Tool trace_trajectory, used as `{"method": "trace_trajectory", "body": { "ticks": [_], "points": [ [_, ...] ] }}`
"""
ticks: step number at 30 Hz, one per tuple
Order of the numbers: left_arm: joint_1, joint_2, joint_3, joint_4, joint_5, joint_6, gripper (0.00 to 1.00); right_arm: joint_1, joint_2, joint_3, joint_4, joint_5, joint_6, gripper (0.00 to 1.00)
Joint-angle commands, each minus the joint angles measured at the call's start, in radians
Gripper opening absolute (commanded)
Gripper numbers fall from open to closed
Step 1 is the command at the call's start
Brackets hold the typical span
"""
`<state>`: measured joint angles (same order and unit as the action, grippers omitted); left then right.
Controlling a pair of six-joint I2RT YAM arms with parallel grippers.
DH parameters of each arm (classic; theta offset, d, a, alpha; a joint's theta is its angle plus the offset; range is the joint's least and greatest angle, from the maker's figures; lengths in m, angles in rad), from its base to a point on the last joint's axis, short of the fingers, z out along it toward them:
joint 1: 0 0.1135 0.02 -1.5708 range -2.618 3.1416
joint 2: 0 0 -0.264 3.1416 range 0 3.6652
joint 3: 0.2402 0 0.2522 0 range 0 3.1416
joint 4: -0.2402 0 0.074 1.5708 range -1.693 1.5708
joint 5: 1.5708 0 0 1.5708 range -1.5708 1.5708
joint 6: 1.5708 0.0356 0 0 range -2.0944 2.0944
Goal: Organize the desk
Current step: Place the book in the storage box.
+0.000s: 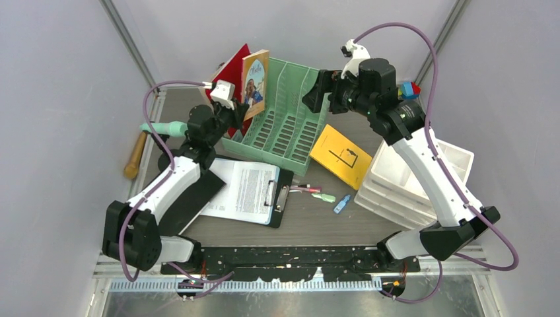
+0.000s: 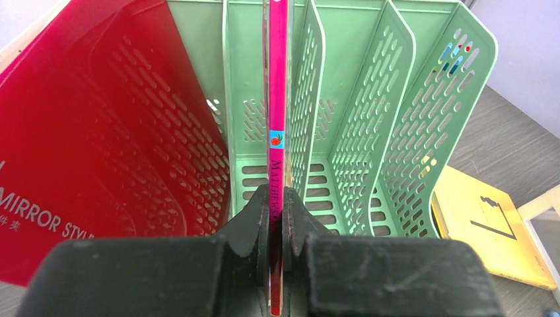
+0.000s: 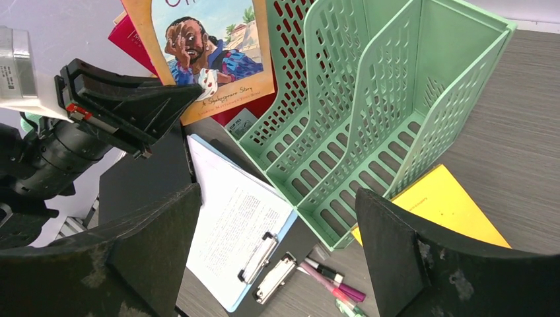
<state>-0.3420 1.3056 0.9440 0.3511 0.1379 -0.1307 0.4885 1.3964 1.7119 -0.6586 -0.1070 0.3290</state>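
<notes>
The rack's slot (image 1: pixel 263 130) (image 2: pixel 256 177) beside the red folder is empty, so I will move my left gripper to the right in the top view next and lower the book into that slot.
The grey-brown wood-grain desk (image 1: pixel 317 228) carries a mint-green file rack (image 1: pixel 285 122) at the back. My left gripper (image 1: pixel 231 112) is shut on a thin book (image 1: pixel 255 82) with a picture cover, holding it upright at the rack's left end. In the left wrist view the jaws (image 2: pixel 277 205) clamp its pink spine (image 2: pixel 278 99), in line with a slot of the rack (image 2: pixel 370 132). A red folder (image 2: pixel 79 145) leans on the left. My right gripper (image 3: pixel 277 191) hangs open and empty above the rack's right end (image 3: pixel 370 119).
A clipboard with printed paper (image 1: pixel 247 188) lies on a black one (image 1: pixel 195 198) front left. Pens (image 1: pixel 305 190), a green highlighter (image 1: pixel 324 197) and a small blue item (image 1: pixel 341 203) lie mid-desk. A yellow booklet (image 1: pixel 341 155) adjoins white stacked drawers (image 1: pixel 413 178). A wooden-handled tool (image 1: pixel 135 155) lies far left.
</notes>
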Motion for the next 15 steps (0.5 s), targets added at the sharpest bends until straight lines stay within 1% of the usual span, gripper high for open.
{"method": "trace_trajectory", "body": {
  "ticks": [1,7,11,14,15],
  "points": [
    [-0.002,0.022,-0.003,0.190,0.028,0.000,0.00,-0.007,-0.026,-0.007,0.051,-0.013,-0.025,0.93],
    [-0.003,0.072,-0.025,0.258,0.042,-0.001,0.00,-0.015,-0.036,-0.039,0.063,-0.013,-0.028,0.94],
    [-0.007,0.132,-0.039,0.315,0.044,0.006,0.00,-0.021,-0.043,-0.049,0.068,-0.014,-0.027,0.94],
    [-0.015,0.196,-0.059,0.387,0.047,0.005,0.00,-0.026,-0.046,-0.050,0.068,-0.014,-0.025,0.94],
    [-0.016,0.219,-0.072,0.439,0.052,0.005,0.00,-0.028,-0.047,-0.051,0.068,-0.014,-0.024,0.94]
  ]
}}
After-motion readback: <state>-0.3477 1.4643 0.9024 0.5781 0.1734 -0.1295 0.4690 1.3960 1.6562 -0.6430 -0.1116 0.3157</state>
